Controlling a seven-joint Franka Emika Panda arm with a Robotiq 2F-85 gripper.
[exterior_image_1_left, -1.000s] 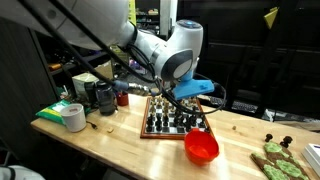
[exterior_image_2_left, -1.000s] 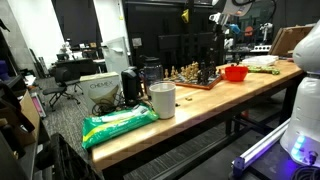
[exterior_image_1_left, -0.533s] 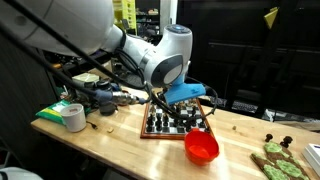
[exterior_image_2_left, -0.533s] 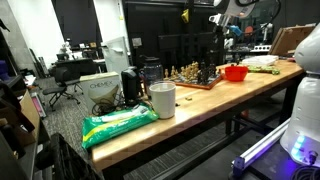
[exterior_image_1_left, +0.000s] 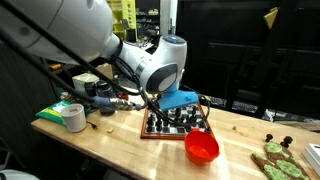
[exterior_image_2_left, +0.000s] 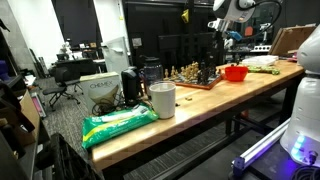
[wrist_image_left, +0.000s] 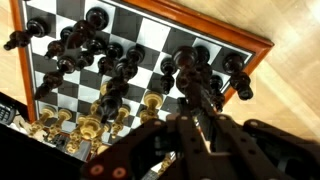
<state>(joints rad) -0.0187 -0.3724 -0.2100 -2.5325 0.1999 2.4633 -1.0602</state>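
Note:
My gripper needs to turn and go down onto the squares by the bowl, as the board's rows slant in the wrist view, and then let go of the dark piece.
A wooden chessboard with black and gold pieces stands on the table; it also shows in an exterior view and fills the wrist view. My gripper hangs low over the board's right half. In the wrist view its fingers are drawn close together among the black pieces near the board's edge. They seem to close on a dark piece between them. Gold pieces stand on the lower left squares.
A red bowl sits just in front of the board, also seen in an exterior view. A dark container, a green bag and a white cup lie toward the table's other end. Green items lie past the bowl.
The arm has swung and lowered, bringing the gripper closer down over the chessboard. The board, bowl and other things have not moved.

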